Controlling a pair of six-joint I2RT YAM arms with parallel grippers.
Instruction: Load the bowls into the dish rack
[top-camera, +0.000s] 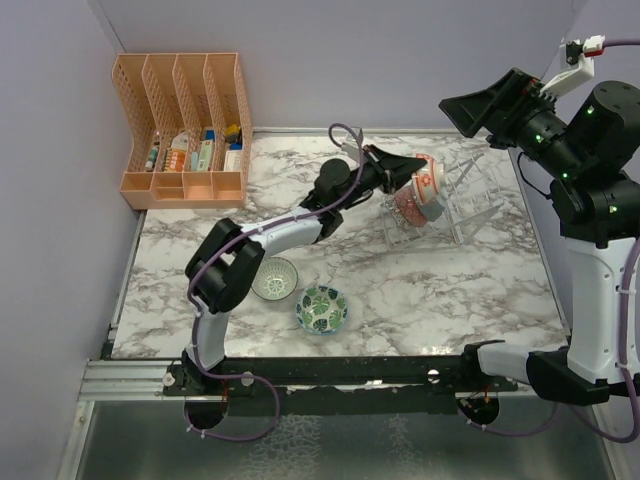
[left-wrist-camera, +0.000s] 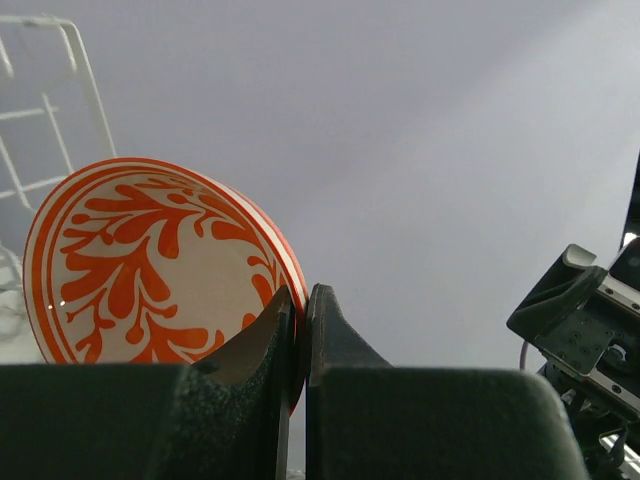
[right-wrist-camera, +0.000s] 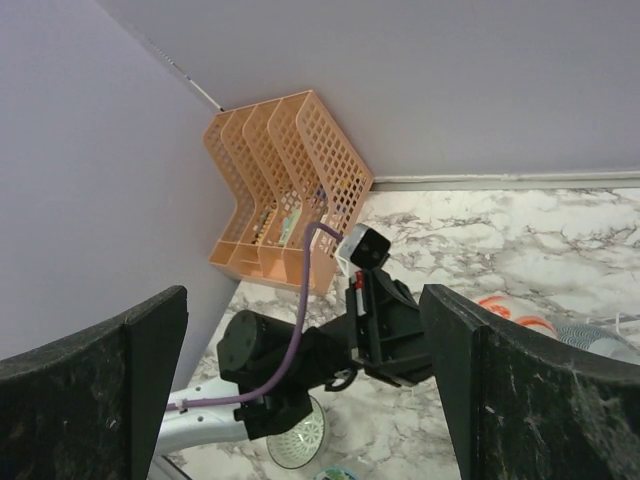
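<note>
The rack's free slot past the standing bowls is below, to my left gripper's right in the top view, so next I'll move over, lower the orange-red bowl and release.
My left gripper (top-camera: 408, 180) is shut on the rim of the orange-red bowl (top-camera: 427, 183), holding it on edge over the left part of the clear dish rack (top-camera: 480, 200). In the left wrist view the jaws (left-wrist-camera: 303, 320) pinch the rim of the orange-red bowl (left-wrist-camera: 150, 260), and rack wires (left-wrist-camera: 50, 100) show behind it. Other bowls (top-camera: 410, 207) stand on edge in the rack just below. A white lattice bowl (top-camera: 274, 279) and a green-blue leaf bowl (top-camera: 321, 309) sit on the table near the front. My right gripper (top-camera: 452, 106) hangs open and holds nothing, high above the rack's right side.
An orange file organiser (top-camera: 185, 125) stands at the back left corner against the wall. The right wrist view looks down between its open fingers (right-wrist-camera: 520, 390) at the left arm (right-wrist-camera: 300, 370), the organiser (right-wrist-camera: 290, 190) and the lattice bowl (right-wrist-camera: 300, 440).
</note>
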